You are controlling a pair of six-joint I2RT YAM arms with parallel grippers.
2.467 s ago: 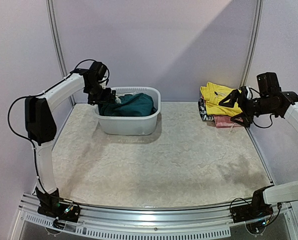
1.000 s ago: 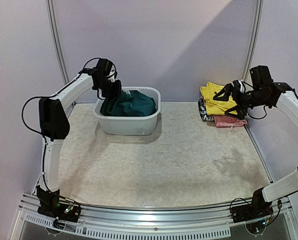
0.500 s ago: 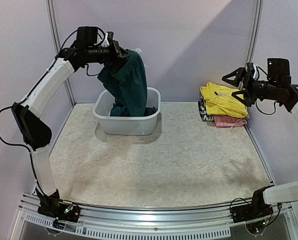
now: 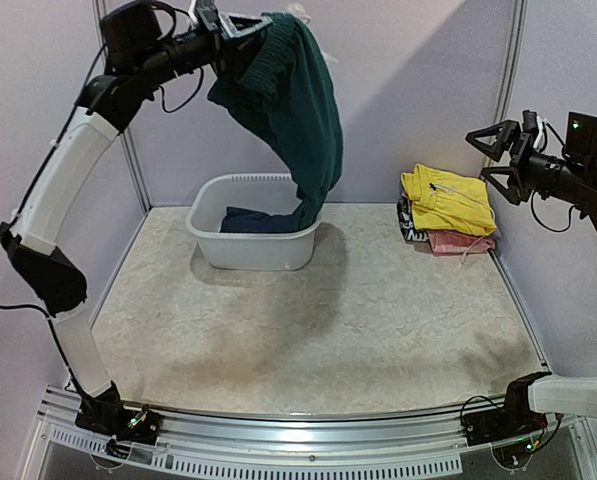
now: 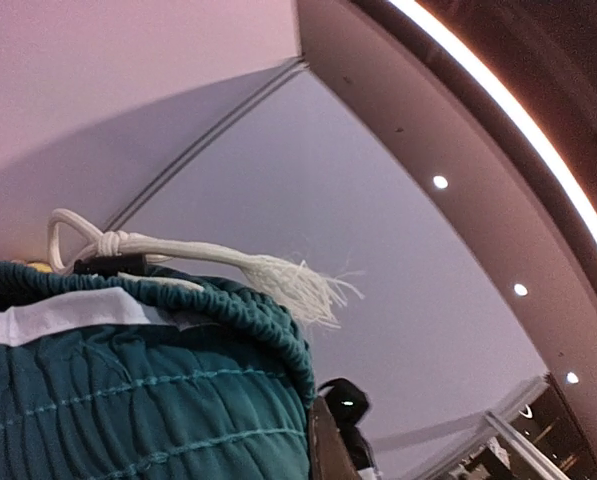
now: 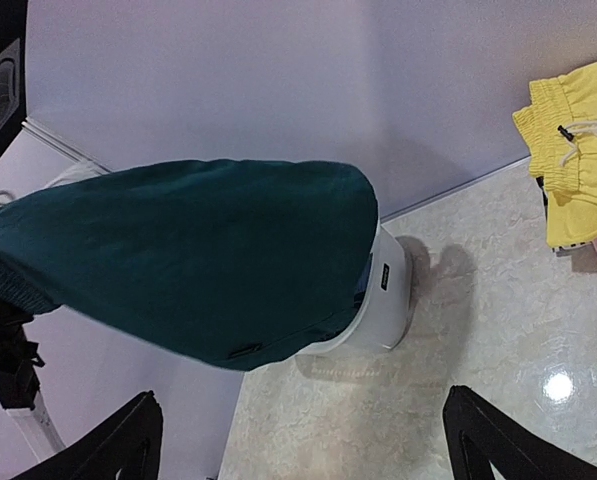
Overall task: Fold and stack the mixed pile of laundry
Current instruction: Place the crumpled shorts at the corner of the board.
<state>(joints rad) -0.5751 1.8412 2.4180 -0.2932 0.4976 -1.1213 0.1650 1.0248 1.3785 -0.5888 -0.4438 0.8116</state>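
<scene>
My left gripper is about to move the shorts back from above the white tub and put them down on the table near my base next.
High above the white tub [image 4: 253, 250], my left gripper [image 4: 233, 30] is shut on the waistband of the dark teal shorts [image 4: 298, 110]. The shorts hang in a long drape, their lower end still touching the tub's right rim. The left wrist view shows the gathered waistband [image 5: 128, 400] and the frayed white drawstring [image 5: 278, 272] up close; the cloth hides the jaws. A dark navy garment [image 4: 248, 218] lies in the tub. My right gripper [image 4: 484, 153] hovers open at the right, above the folded stack, holding nothing. From the right wrist, the shorts [image 6: 198, 250] hang over the tub [image 6: 383, 300].
A folded stack sits at the back right: yellow shorts [image 4: 443, 200] on top, a pink piece [image 4: 458, 242] and a dark printed one beneath. Lilac walls close in the back and both sides. The mottled table [image 4: 318, 330] stretches in front of the tub.
My left arm has risen, pulling the teal shorts almost fully out of the tub. The right gripper has risen, still open.
</scene>
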